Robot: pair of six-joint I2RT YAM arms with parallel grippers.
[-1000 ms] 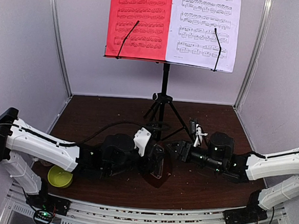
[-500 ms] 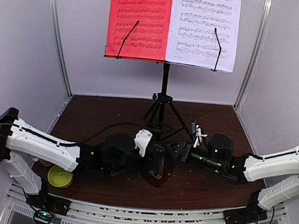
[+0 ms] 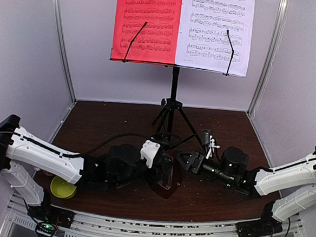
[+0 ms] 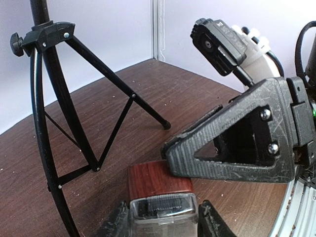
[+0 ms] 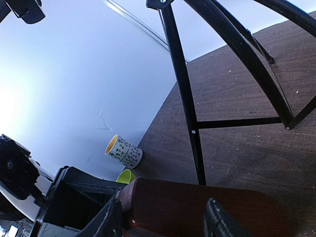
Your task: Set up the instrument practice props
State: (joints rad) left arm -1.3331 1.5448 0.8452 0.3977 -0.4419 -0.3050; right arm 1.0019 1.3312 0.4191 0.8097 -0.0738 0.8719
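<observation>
My left gripper draws the cover point(image 4: 163, 212) off next and lowers it to release atop the table between tripod and bowl, as my right gripper straddles the wood.
The black music stand point(image 3: 172, 106) rises at the back centre, with the red sheet point(image 3: 147, 23) and the white sheet point(image 3: 215, 30) side by side on its desk. The dark-red metronome point(image 3: 167, 178) with its clear cover point(image 4: 163, 212) sits low over the table in front of the tripod. My left gripper point(image 4: 163, 219) is shut on its clear-cover end, one finger on each side. My right gripper point(image 5: 163, 217) has its jaws at the metronome's wooden side, not around it. One of its fingers point(image 4: 222, 158) touches the wood. The frames do not show whether that finger presses on it.
The tripod legs point(image 4: 54, 98) spread just behind the metronome and cross the right wrist view point(image 5: 185, 98). A patterned mug point(image 5: 124, 151) lies by the left wall. A lime-green bowl point(image 3: 63, 187) sits beside the left arm. Grey walls enclose the table.
My left gripper's jaws have closed onto the metronome. My right gripper's jaws have stayed open at its wooden end, and the right arm has shifted a little.
</observation>
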